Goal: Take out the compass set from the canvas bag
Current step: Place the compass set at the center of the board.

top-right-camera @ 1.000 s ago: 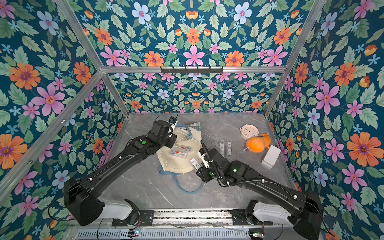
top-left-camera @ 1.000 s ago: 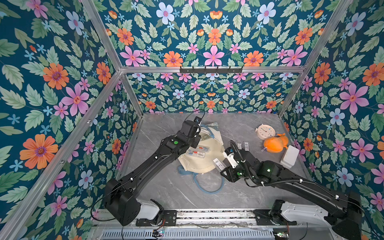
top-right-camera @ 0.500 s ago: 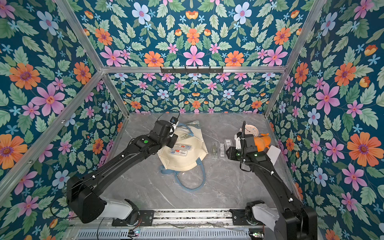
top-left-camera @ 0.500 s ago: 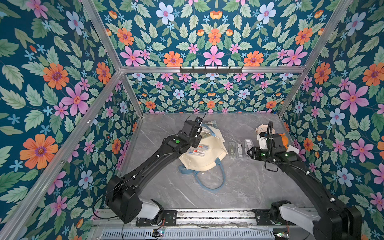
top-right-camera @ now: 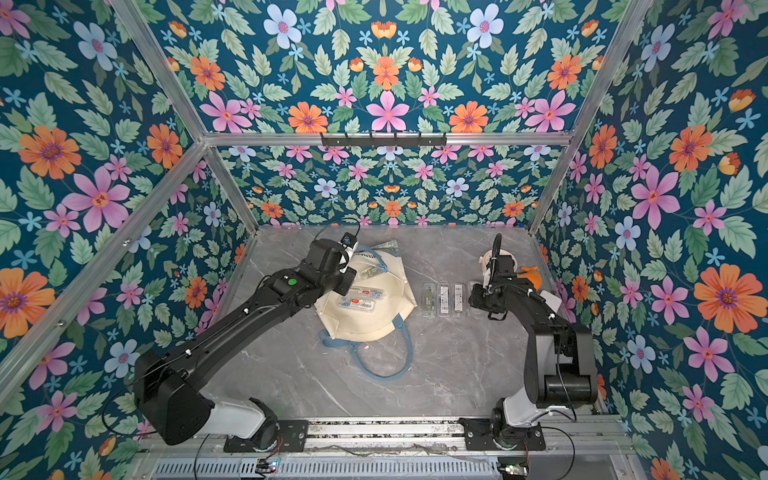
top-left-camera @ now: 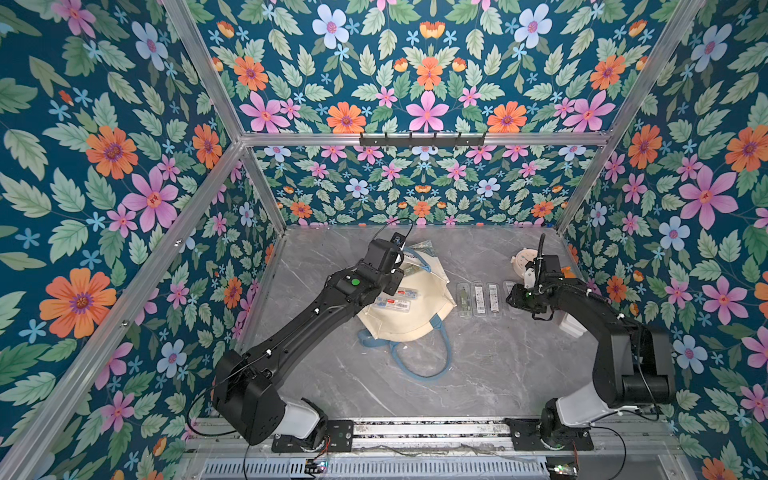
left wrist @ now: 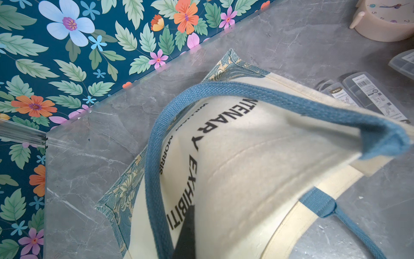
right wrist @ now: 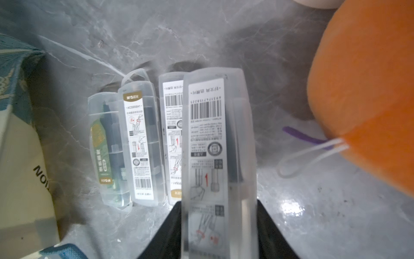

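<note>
The compass set is still hanging above the table. My right gripper will next lower it onto the bare tabletop (top-left-camera: 508, 310) beside the nearest case in the row and let it go.
The cream canvas bag (top-left-camera: 415, 320) (top-right-camera: 374, 328) lies mid-table with one blue handle toward the front and the other at the back. My left gripper (top-left-camera: 395, 274) (left wrist: 186, 231) is shut on the bag's cloth (left wrist: 246, 168) and holds it raised. Two clear compass set cases (top-left-camera: 395, 298) lie on the bag's cream cloth beside that gripper. My right gripper (top-left-camera: 515, 296) (right wrist: 218, 224) is shut on another compass set (right wrist: 215, 145), a clear case with a barcode label. It hangs just above the table at the right end of a row of three cases (top-left-camera: 478, 299) (right wrist: 140, 145).
A cream alarm clock (top-left-camera: 523, 262) (left wrist: 385, 22) and an orange plush toy (top-left-camera: 567, 272) (right wrist: 369, 89) sit just behind and right of my right gripper. A white box (top-left-camera: 573, 326) stands by the right wall. Floral walls close in three sides.
My right arm has swung from the bag to the right with the compass set, ending at the row of cases. The left arm has hardly moved.
</note>
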Action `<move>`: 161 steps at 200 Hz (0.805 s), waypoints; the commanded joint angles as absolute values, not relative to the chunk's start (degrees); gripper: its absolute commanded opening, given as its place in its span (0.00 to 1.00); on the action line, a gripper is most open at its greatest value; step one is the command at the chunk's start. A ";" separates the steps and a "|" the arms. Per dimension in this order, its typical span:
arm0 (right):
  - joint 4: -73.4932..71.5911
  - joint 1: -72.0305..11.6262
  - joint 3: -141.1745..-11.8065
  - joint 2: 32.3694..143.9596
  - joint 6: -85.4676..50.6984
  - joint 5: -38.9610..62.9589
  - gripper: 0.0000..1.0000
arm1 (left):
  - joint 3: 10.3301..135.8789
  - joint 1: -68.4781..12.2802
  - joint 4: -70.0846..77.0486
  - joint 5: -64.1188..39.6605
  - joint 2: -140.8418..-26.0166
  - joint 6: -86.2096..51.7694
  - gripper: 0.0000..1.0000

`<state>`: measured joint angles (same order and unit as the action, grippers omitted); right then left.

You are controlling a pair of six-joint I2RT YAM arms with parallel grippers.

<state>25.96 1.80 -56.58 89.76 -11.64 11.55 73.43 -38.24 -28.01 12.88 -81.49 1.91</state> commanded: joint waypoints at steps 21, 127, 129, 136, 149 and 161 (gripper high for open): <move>23.78 2.53 -57.14 93.07 -10.36 13.10 0.19 | 73.56 -38.18 -27.71 12.57 -81.03 2.17 0.00; 25.39 3.58 -60.11 100.25 -11.46 14.33 0.32 | 74.83 -38.18 -27.42 11.09 -82.18 2.02 0.00; 25.44 3.60 -60.18 100.34 -11.43 14.33 0.32 | 74.83 -38.20 -27.42 11.12 -82.22 1.96 0.00; 25.57 3.60 -60.40 100.58 -11.62 14.39 0.33 | 74.80 -38.21 -27.50 11.08 -82.16 1.91 0.00; 25.49 3.60 -60.38 100.72 -11.77 14.44 0.34 | 74.75 -38.22 -27.51 11.09 -82.05 1.90 0.00; 25.40 3.67 -60.36 100.93 -11.86 14.50 0.36 | 74.70 -38.23 -27.47 11.07 -81.83 1.83 0.00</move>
<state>24.23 3.57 -60.16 100.55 -11.49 14.52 74.30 -38.22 -28.29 11.73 -82.24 1.89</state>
